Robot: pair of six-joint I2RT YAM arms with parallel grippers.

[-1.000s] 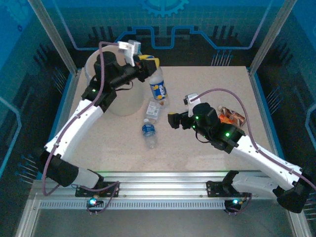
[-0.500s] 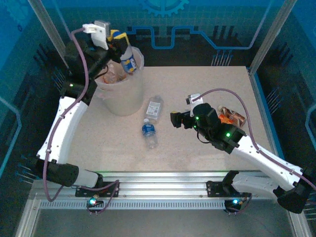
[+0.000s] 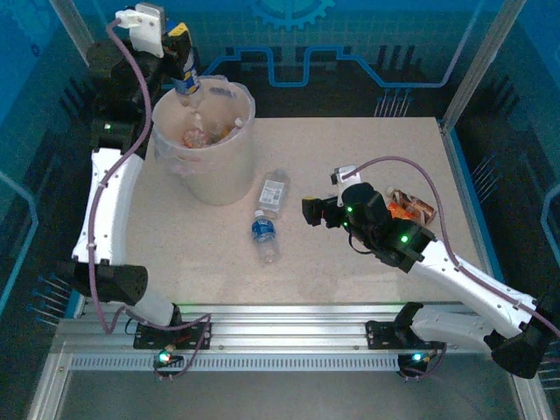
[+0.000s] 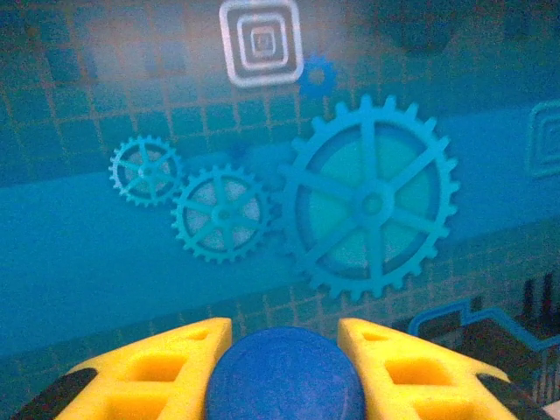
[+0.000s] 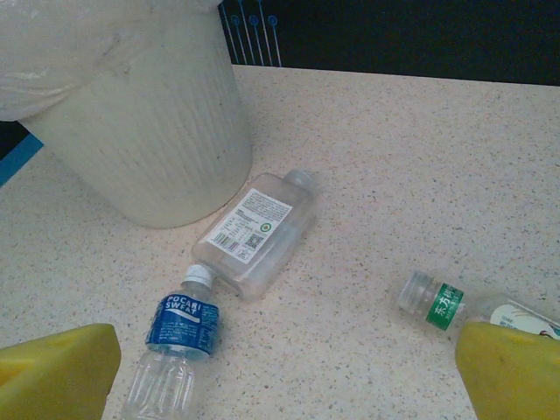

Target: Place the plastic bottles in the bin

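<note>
The left gripper lowers into the bin's lined opening (image 3: pixel 203 122) next, tilting downward, then releases the bottle, since the bottle already hangs over the orange-tinted bottles.
My left gripper (image 3: pixel 181 51) is raised over the bin's far-left rim and shut on a plastic bottle (image 3: pixel 185 84) with a blue and yellow label, which hangs neck-up above the opening. Its blue cap (image 4: pixel 284 378) sits between my yellow fingers (image 4: pixel 157 367). The bin (image 3: pixel 213 175), a whitish bucket lined with a clear bag, holds orange-tinted bottles (image 3: pixel 198 136). On the table lie a flat clear bottle (image 3: pixel 274 190) (image 5: pixel 258 229), a blue-labelled bottle (image 3: pixel 265 234) (image 5: pixel 178 346) and a green-labelled bottle (image 5: pixel 442 302). My right gripper (image 3: pixel 308 213) (image 5: pixel 284 385) hovers open to their right with nothing between its fingers.
An orange and red item (image 3: pixel 409 207) lies on the table behind my right arm. The bin's ribbed wall (image 5: pixel 131 122) stands close to the flat clear bottle. Metal posts and blue panels enclose the speckled table (image 3: pixel 367 149).
My left arm has lifted the blue-and-yellow-labelled bottle from beside the bin up and to the left, over the opening. The right arm has hardly moved.
</note>
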